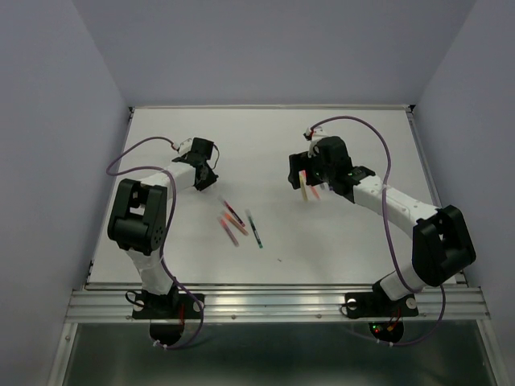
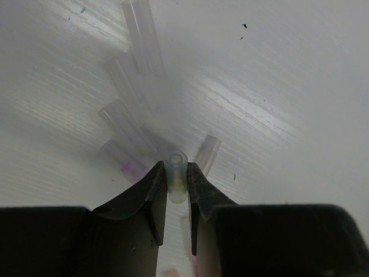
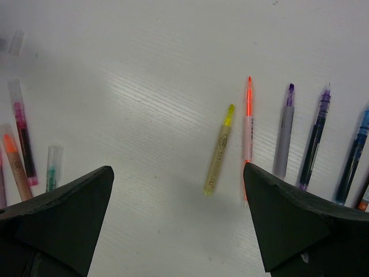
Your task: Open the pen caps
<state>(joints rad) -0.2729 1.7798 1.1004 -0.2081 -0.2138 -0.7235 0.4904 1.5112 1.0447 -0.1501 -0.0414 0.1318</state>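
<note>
My right gripper should next go back and to its left in the top view, to the green pen below that still has its cap on, and come down onto the pen's body [image 1: 257,235].
My left gripper [image 2: 177,183] is shut on a clear pen cap [image 2: 176,164] with a yellowish tint, held just above the table. Several more loose clear caps [image 2: 124,82] lie on the table beyond it. In the top view this gripper [image 1: 209,178] is at the back left. My right gripper [image 3: 177,173] hangs open over uncapped pens: a yellow pen [image 3: 218,151], an orange pen [image 3: 248,118], then purple pens [image 3: 283,135] further right. Nothing is between its fingers. Capped pens, pink [image 3: 23,135], orange [image 3: 15,167] and green [image 3: 52,168], lie to its left.
A cluster of pens [image 1: 235,221] lies mid-table between the arms. A few pens [image 1: 303,187] lie under the right gripper [image 1: 310,177]. One stray cap [image 3: 16,41] lies at the far left of the right wrist view. Purple cables [image 1: 386,173] loop off both arms.
</note>
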